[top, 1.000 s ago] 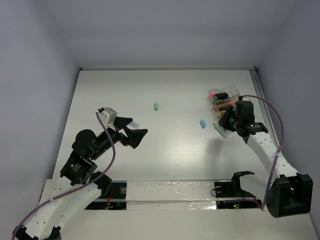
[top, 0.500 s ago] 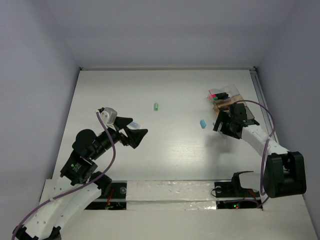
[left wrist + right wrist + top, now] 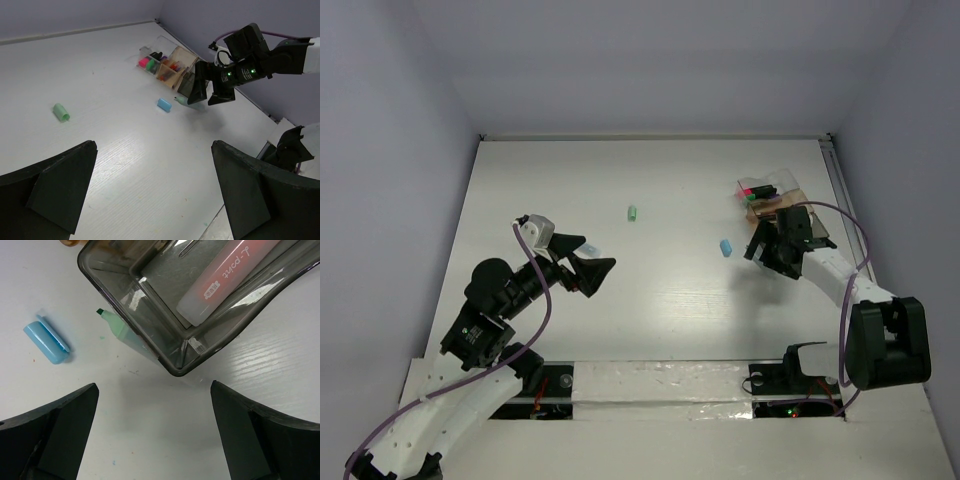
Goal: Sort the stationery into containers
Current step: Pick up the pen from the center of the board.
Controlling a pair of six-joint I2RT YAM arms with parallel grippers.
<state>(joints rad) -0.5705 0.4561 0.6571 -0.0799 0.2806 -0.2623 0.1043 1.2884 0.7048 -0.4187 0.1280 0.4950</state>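
My right gripper is still short of the pale green highlighter's body (image 3: pixel 128 337), which lies beside the container. It will turn and go outward and down onto it next, to the left in the wrist view.
The clear compartment container (image 3: pixel 775 200) stands at the right of the table, with pink, green and red stationery inside. My right gripper (image 3: pixel 765 252) hangs open just in front of its near corner (image 3: pixel 184 356). A pale green highlighter (image 3: pixel 120 327) lies on the table against the container's outer wall. A pink piece marked "d-point" (image 3: pixel 225 277) rests in one compartment. A blue cap-like piece (image 3: pixel 46 342) lies left of the container, and a green one (image 3: pixel 632 213) lies mid-table. My left gripper (image 3: pixel 592 263) is open and empty, far from both.
The side wall and the table's right edge (image 3: pixel 840 190) run close behind the container. In the left wrist view the right arm (image 3: pixel 250 65) reaches in over the container (image 3: pixel 167 65). White mounting rails (image 3: pixel 660 385) cross the near edge.
My right gripper has opened, and the pale green highlighter still lies beside the container. The right arm has drawn back slightly. The left arm has not moved.
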